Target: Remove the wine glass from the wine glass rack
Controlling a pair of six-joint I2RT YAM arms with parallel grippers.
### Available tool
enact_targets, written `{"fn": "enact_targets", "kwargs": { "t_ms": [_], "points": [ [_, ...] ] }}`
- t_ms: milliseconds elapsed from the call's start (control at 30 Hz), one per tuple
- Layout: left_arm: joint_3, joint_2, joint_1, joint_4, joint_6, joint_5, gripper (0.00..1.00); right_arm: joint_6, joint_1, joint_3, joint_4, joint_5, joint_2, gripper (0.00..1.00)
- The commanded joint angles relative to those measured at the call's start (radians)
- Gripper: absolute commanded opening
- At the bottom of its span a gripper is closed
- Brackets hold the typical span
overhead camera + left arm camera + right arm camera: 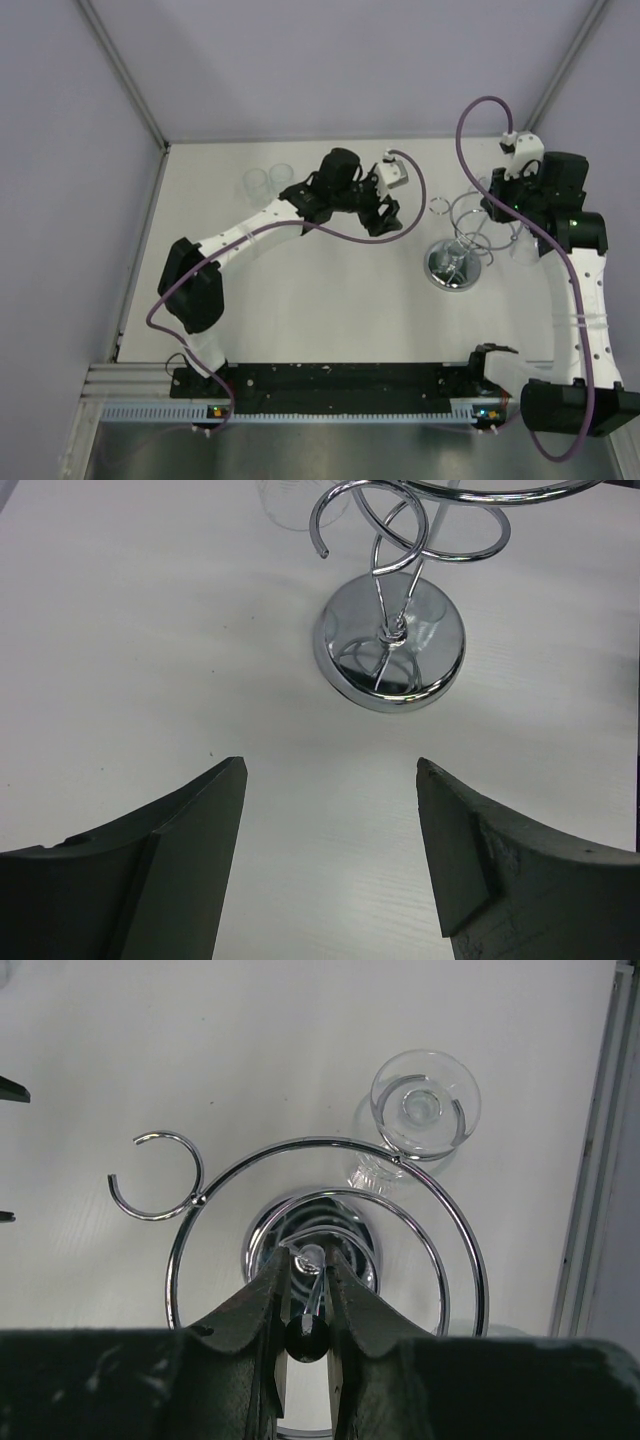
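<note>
The rack is still far from the two glasses standing on the left of the table. My right gripper needs to move the rack to the left in the top view, onto the bare tabletop, and let go.
The chrome wine glass rack (455, 266) stands right of centre, and its mirror disc base (390, 645) lies ahead of my left gripper. A clear wine glass (425, 1105) hangs foot-up in one small ring on the rack's rim (300, 1141); a neighbouring ring (155, 1175) holds nothing. My right gripper (310, 1260) reaches down inside the rack's hoops. Its fingers (262, 1295) are closed on the thin central stem, apart from the glass. My left gripper (330, 765) is open over bare table, left of the rack (385, 215).
Two clear glasses (265, 180) stand at the back left of the table. The enclosure's metal frame post (600, 1160) runs close behind the hanging glass on the right. Purple cables loop over both arms.
</note>
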Motion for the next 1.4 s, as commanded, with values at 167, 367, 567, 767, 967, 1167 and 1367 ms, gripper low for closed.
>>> {"fn": "enact_targets", "kwargs": {
  "t_ms": [167, 367, 567, 767, 967, 1167, 1367],
  "points": [
    [-0.061, -0.101, 0.025, -0.003, 0.016, -0.025, 0.73, 0.027, 0.062, 0.13, 0.107, -0.076, 0.049, 0.0],
    [-0.119, -0.138, 0.043, 0.018, 0.018, -0.112, 0.73, 0.032, 0.122, 0.19, 0.123, -0.076, 0.105, 0.0],
    [-0.211, -0.212, 0.074, 0.006, 0.035, -0.124, 0.73, 0.033, 0.178, 0.251, 0.154, -0.094, 0.161, 0.0],
    [-0.302, -0.293, 0.1, -0.006, 0.044, -0.126, 0.73, 0.038, 0.25, 0.334, 0.192, -0.096, 0.243, 0.0],
    [-0.352, -0.336, 0.125, -0.008, 0.045, -0.124, 0.73, 0.073, 0.303, 0.408, 0.234, -0.032, 0.323, 0.0],
    [-0.365, -0.352, 0.14, -0.005, 0.044, -0.123, 0.73, 0.119, 0.337, 0.448, 0.266, 0.085, 0.369, 0.0],
    [-0.372, -0.35, 0.151, -0.003, 0.041, -0.117, 0.73, 0.133, 0.382, 0.491, 0.286, 0.204, 0.41, 0.0]
  ]
}}
